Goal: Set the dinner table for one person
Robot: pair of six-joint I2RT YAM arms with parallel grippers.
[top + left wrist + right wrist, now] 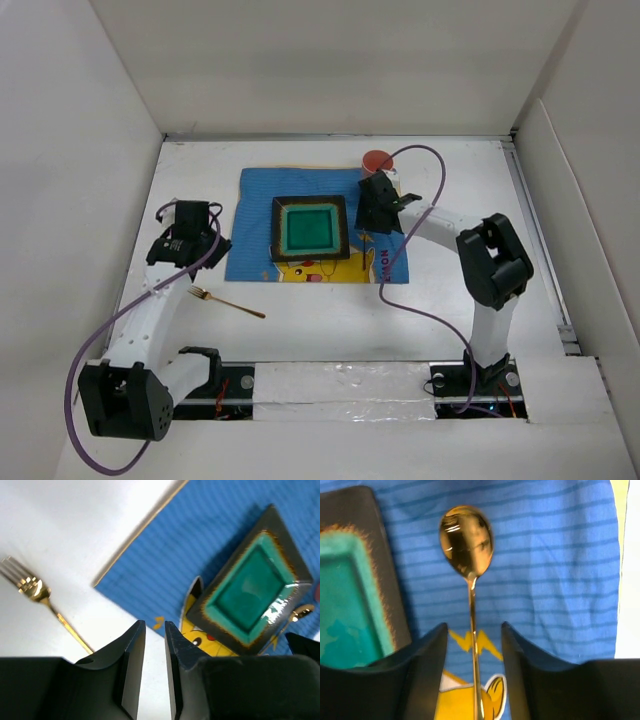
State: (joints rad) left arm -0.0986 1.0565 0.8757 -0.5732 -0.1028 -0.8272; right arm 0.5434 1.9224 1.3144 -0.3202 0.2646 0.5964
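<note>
The left gripper will next move back and down to the gold fork's handle [234, 305] [74, 634], opening and turning its fingers, because the handle lies slanted beside them.
On the white dinner table [300, 335] lies a blue cartoon mat [255, 215] with a square dark-rimmed teal plate [310, 228] on it. A gold spoon [466, 540] lies on the mat just right of the plate; only its handle [366, 255] shows in the top view. My right gripper [370, 225] is open, low over it, its fingers [473, 626] on either side of the handle without touching. A gold fork [225, 302] lies on the bare table left of the mat. My left gripper [195, 240] hovers empty, jaws nearly together [155, 624].
A red cup [378, 160] stands at the mat's far right corner, just behind the right gripper. White walls bound the table on the left, back and right. The left wrist view shows the fork [35, 590], the plate [250, 587] and the mat [165, 550].
</note>
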